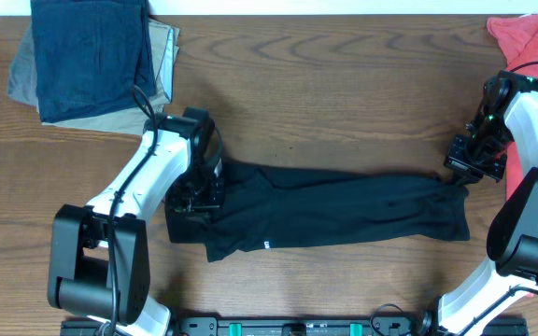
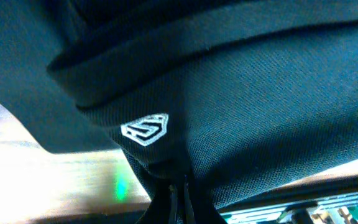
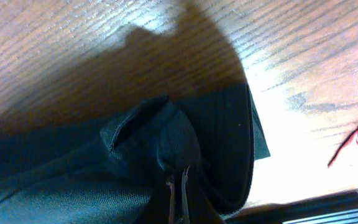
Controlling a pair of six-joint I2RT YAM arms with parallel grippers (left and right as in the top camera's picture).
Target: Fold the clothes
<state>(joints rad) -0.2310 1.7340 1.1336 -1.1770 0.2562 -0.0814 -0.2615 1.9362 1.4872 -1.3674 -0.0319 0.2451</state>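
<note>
The shirt lies stretched across the table, so the left gripper will next stay low over the shirt's bunched end and open to let go of the pinched fold.
The black shirt point(image 1: 325, 210) lies as a long folded band across the middle of the table. My left gripper point(image 1: 194, 191) is shut on its left end, where the fabric bunches. In the left wrist view the cloth point(image 2: 260, 93) fills the frame with a white logo print point(image 2: 145, 129), and the jaws point(image 2: 179, 190) pinch a fold. My right gripper point(image 1: 462, 173) is shut on the shirt's upper right corner. In the right wrist view the jaws point(image 3: 178, 183) clamp a raised fold of the black fabric point(image 3: 73, 180).
Folded navy-blue point(image 1: 92, 51) and khaki point(image 1: 162, 56) garments are stacked at the back left. A coral-red T-shirt point(image 1: 526, 37) lies at the back right, behind the right arm. Bare wood table point(image 1: 325, 84) lies behind the shirt.
</note>
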